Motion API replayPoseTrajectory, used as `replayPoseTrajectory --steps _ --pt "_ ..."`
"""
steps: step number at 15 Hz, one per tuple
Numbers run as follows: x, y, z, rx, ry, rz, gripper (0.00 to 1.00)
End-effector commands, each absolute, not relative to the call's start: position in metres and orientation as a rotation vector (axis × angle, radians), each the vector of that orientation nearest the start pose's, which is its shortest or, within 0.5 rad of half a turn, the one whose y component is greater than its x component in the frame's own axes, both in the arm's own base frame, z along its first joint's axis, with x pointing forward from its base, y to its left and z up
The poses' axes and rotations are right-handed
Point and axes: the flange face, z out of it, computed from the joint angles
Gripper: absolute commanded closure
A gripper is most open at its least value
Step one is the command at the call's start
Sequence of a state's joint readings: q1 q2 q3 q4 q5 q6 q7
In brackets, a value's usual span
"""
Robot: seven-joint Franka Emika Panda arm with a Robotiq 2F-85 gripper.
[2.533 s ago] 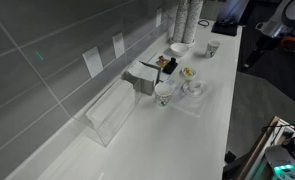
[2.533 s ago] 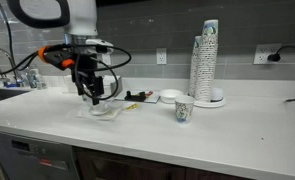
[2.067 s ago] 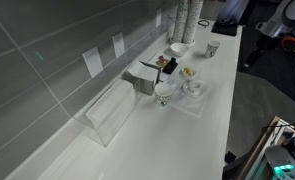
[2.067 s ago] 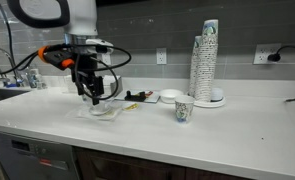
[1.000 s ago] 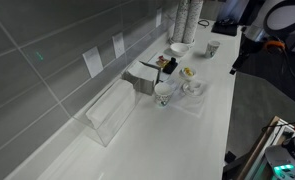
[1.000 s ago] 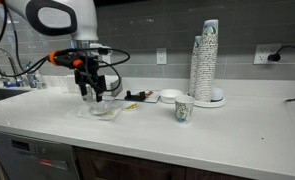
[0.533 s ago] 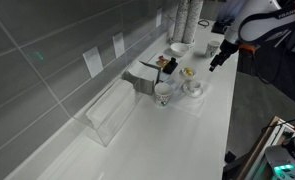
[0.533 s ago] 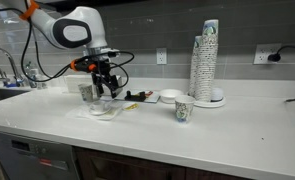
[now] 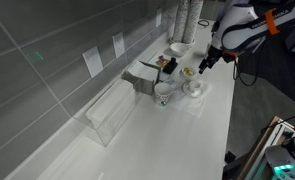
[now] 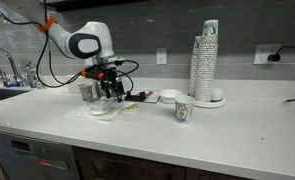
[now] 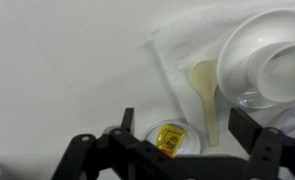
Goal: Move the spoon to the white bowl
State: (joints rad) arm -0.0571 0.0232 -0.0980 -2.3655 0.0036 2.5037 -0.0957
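Observation:
I should next lower my gripper and move it outward while I narrow my fingers around the handle [image 11: 210, 118], because it is in the narrow gap between the glassy dish and the small cup.
A pale yellow spoon [image 11: 204, 95] lies on a white napkin [image 11: 177, 45], bowl end away from my fingers. My gripper [image 11: 187, 128] is open and empty; it hovers over the spoon's handle end and a small round cup holding a yellow packet [image 11: 168, 138]. In both exterior views the gripper [image 10: 112, 95] [image 9: 202, 63] hangs low over the counter. The white bowl [image 10: 169, 97] [image 9: 178, 48] sits apart from it, toward the stacked cups. The spoon can be seen beside the saucer in an exterior view.
A white mug [image 11: 267, 55] stands on a white saucer [image 10: 105, 111] right beside the spoon. A patterned paper cup [image 10: 184, 108] and a tall stack of cups [image 10: 207, 60] stand past the bowl. A clear box [image 9: 111, 110] sits by the tiled wall.
The arm has swung in and lowered. The gripper moved in toward the napkin and now hangs over the spoon and packet cup, still open.

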Motion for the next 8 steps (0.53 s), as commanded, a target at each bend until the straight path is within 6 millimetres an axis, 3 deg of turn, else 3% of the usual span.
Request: replayPoseTrajectory --steps 1,4,8 --pt "0.523 -0.069 0.311 -3.123 0.150 -0.184 0.22" --pt "0.528 -0.061 0.299 -3.127 0.153 -0.153 0.46" --pt "0.532 -0.052 0.290 -3.123 0.102 -0.147 0.60"
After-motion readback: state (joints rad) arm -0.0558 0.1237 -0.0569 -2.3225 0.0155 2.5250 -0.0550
